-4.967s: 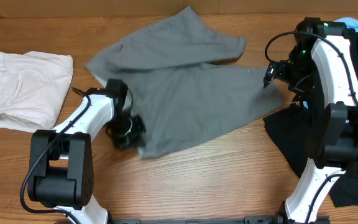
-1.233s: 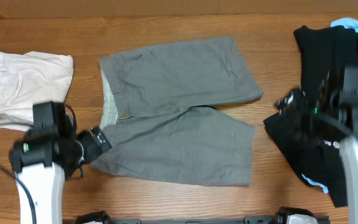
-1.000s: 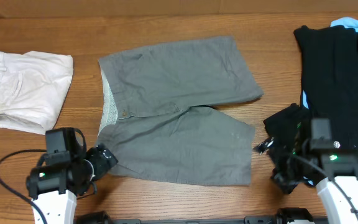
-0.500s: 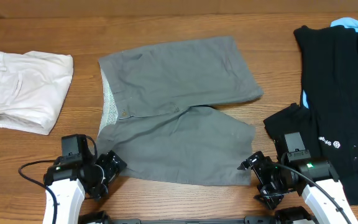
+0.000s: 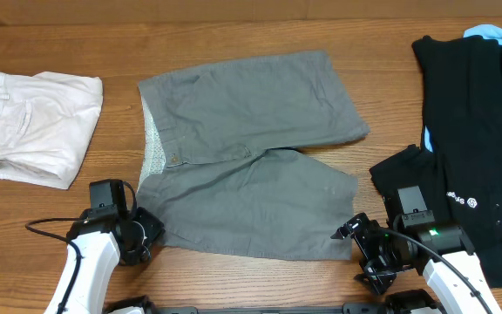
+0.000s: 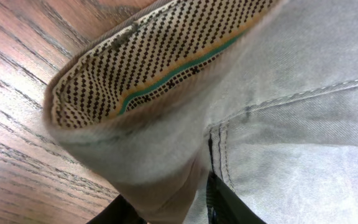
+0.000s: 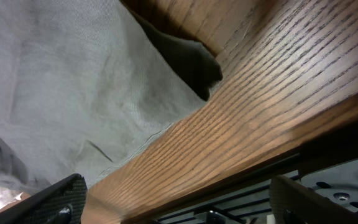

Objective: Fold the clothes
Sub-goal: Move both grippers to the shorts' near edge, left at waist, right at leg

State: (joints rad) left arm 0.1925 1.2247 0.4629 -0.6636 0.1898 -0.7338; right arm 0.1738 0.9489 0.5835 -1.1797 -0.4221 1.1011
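Observation:
My right gripper should go down and outward next, onto the hem of the near leg, because the hem's open corner (image 5: 347, 254) (image 7: 202, 88) is ahead of my spread fingers.
The grey shorts (image 5: 251, 157) lie spread flat mid-table, waist to the left, legs to the right. The pale speckled waistband lining (image 5: 152, 144) shows at the waist opening. My left gripper (image 5: 142, 237) is at the near left waist corner. In the left wrist view its fingers (image 6: 173, 211) are closed on a fold of the waistband (image 6: 166, 68). My right gripper (image 5: 360, 249) is at the near right hem corner. In the right wrist view its fingers (image 7: 179, 202) are wide open and empty, and the hem (image 7: 73, 93) lies just ahead of them.
Folded cream-white shorts (image 5: 33, 126) lie at the far left. A pile of black garments (image 5: 478, 131) covers the right side, with a light blue piece (image 5: 495, 33) at the back. The table's front edge (image 7: 278, 124) is right under the right gripper.
The shorts went from crumpled to spread flat. Both arms came down to the near edge. The left gripper has moved onto the waist corner; the right has barely moved in the last half second.

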